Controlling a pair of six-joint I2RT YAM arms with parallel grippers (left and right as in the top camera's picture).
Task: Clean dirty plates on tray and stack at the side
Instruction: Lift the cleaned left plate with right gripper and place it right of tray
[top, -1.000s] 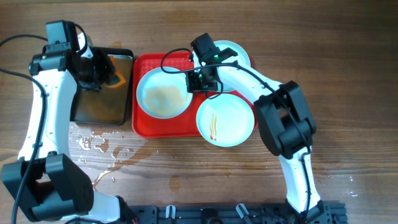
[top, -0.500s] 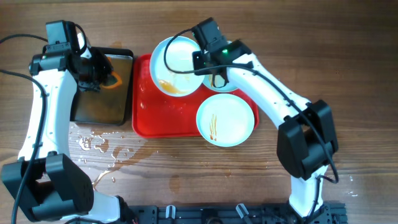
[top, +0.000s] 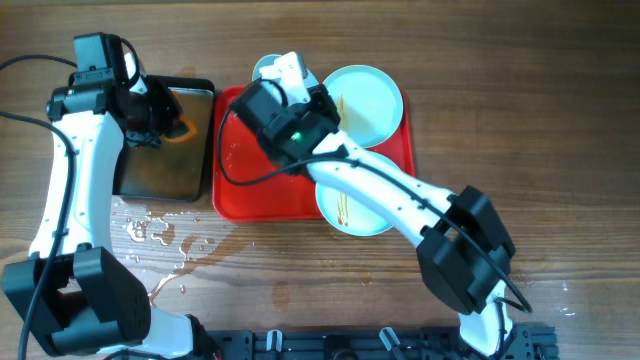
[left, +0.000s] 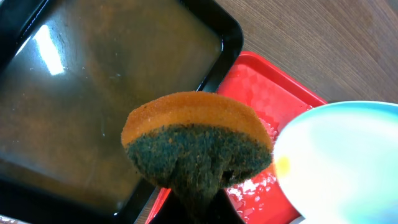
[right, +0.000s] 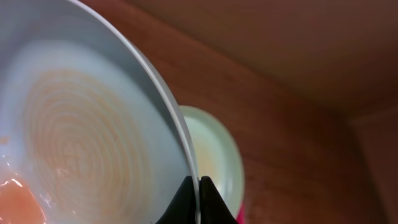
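Observation:
The right gripper carries the plate past the tray (top: 235, 190) next, then lowers and releases it. The bare tabletop lies below that gripper and to its right in the overhead view.
My right gripper (right: 198, 186) is shut on the rim of a plate (right: 81, 137) smeared with orange sauce and holds it tilted on edge. From overhead only a sliver of this plate (top: 264, 68) shows behind the right wrist (top: 285, 105), above the back left corner of the red tray (top: 235, 190). A second plate (top: 370, 100) with a sauce streak lies at the tray's back right. A third streaked plate (top: 352, 215) lies at its front right, partly under the arm. My left gripper (top: 165, 125) is shut on an orange and green sponge (left: 199, 143) above the black pan.
A black metal pan (top: 150, 170) holding brownish water stands left of the tray. Spilled water (top: 160, 230) lies on the wooden table in front of the pan. The bare left part of the tray is wet (left: 255, 186).
My right gripper has lifted the left plate off the tray, tipped it onto its edge and carried it to the back left. The left arm and sponge have not moved.

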